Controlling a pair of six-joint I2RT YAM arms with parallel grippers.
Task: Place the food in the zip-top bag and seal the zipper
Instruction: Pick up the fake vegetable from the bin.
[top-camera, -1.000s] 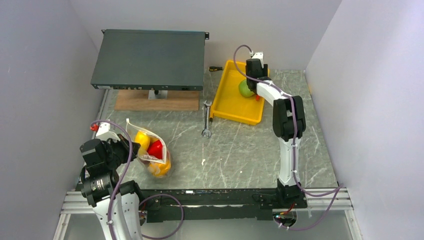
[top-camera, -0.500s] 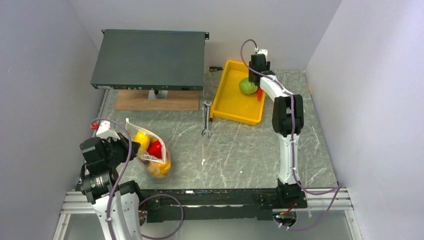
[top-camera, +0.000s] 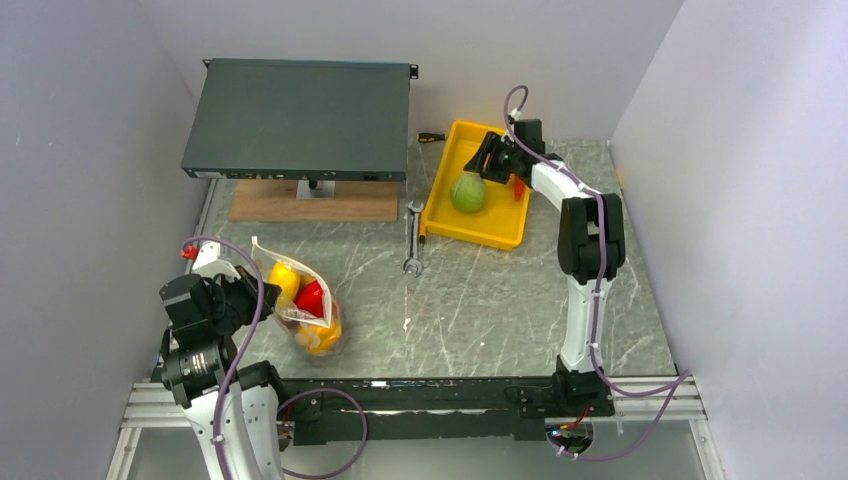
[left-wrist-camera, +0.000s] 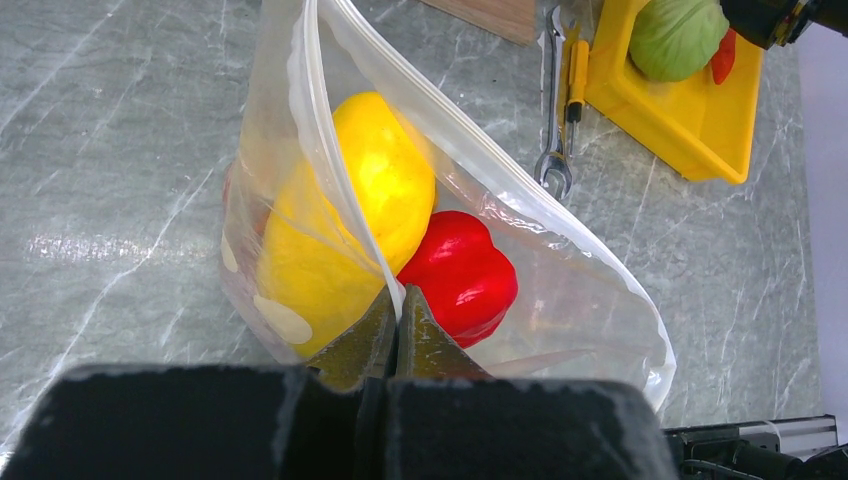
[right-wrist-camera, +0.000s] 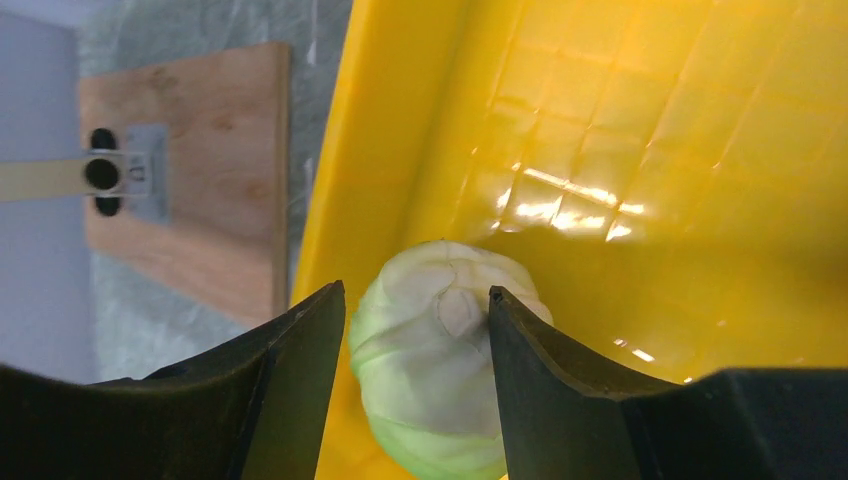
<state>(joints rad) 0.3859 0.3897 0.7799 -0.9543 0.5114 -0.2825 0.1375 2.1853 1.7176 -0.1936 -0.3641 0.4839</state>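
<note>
Next, the right gripper moves away from the cabbage, then lowers to the carrot. The orange carrot (top-camera: 519, 188) lies beside the cabbage, outside the bag.
The clear dotted zip-top bag (top-camera: 300, 300) lies at the near left with its mouth open. It holds a yellow fruit (left-wrist-camera: 375, 190), a red pepper (left-wrist-camera: 462, 275) and an orange piece (top-camera: 322, 338). My left gripper (left-wrist-camera: 397, 305) is shut on the bag's whitish zipper strip (left-wrist-camera: 330, 130) at the mouth edge; it also shows in the top view (top-camera: 255, 296). The green cabbage (top-camera: 467, 192) sits in the yellow tray (top-camera: 497, 232). My right gripper (right-wrist-camera: 415, 292) is open, its fingers either side of the cabbage (right-wrist-camera: 440, 390), the right finger against it. A small red-orange piece (top-camera: 518, 188) lies beside it.
A dark flat metal box (top-camera: 300, 115) stands at the back left over a wooden board (top-camera: 312, 200). A wrench (top-camera: 413, 240) and a yellow-handled screwdriver (left-wrist-camera: 578, 80) lie left of the tray. Another screwdriver (top-camera: 430, 138) lies behind it. Walls close in on both sides.
My right wrist has swung from pointing down over the cabbage to lying sideways, facing left. The cabbage has shifted left in the tray. The left arm and bag have not moved.
</note>
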